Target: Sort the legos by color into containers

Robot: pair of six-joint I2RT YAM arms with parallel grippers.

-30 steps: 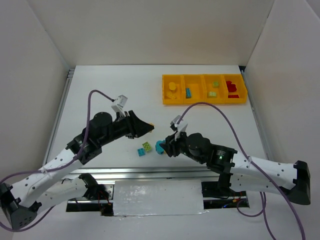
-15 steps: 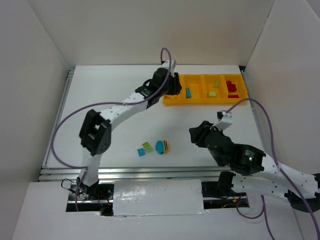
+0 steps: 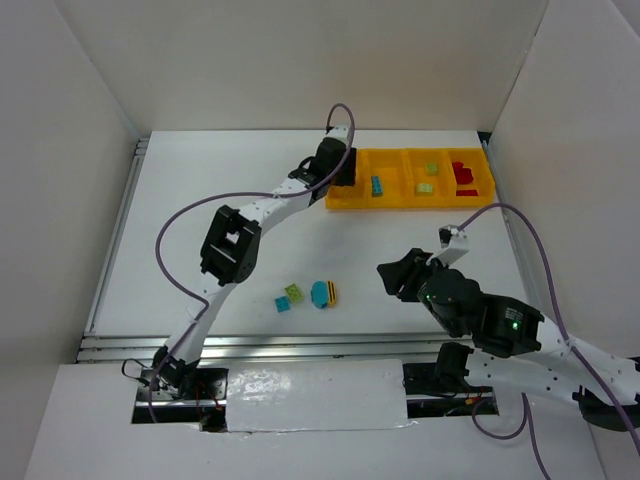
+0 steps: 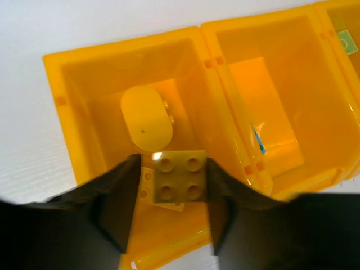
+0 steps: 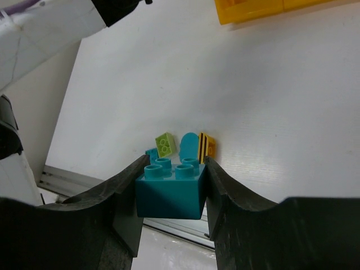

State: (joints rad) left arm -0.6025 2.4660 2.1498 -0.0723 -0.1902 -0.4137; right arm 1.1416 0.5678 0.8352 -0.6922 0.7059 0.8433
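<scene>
My right gripper carries the brick outward over the yellow tray's compartment with the blue brick next, since the held brick is blue too.
The yellow tray (image 3: 408, 204) of four compartments lies at the back right. My left gripper (image 3: 340, 170) hangs over its leftmost compartment (image 4: 90, 101). In the left wrist view the left gripper (image 4: 172, 169) has a yellow four-stud brick (image 4: 180, 183) between its jaws. The brick touches the right finger and a gap shows at the left finger. A rounded yellow brick (image 4: 147, 115) and a flat yellow one (image 4: 146, 188) lie below. My right gripper (image 3: 392, 275) (image 5: 171, 169) is shut on a teal-blue brick (image 5: 169, 197), held above the table.
On the table lie a green brick (image 3: 294, 293), a small blue brick (image 3: 283, 304), a rounded blue brick (image 3: 320, 293) and a yellow striped brick (image 3: 333, 292). The other compartments hold a blue brick (image 3: 377, 185), green bricks (image 3: 427, 178) and red bricks (image 3: 464, 176). White walls enclose the table.
My left arm has swung from mid-table to the tray's leftmost compartment and stays there. My right gripper has left the loose bricks, moving right with the teal-blue brick.
</scene>
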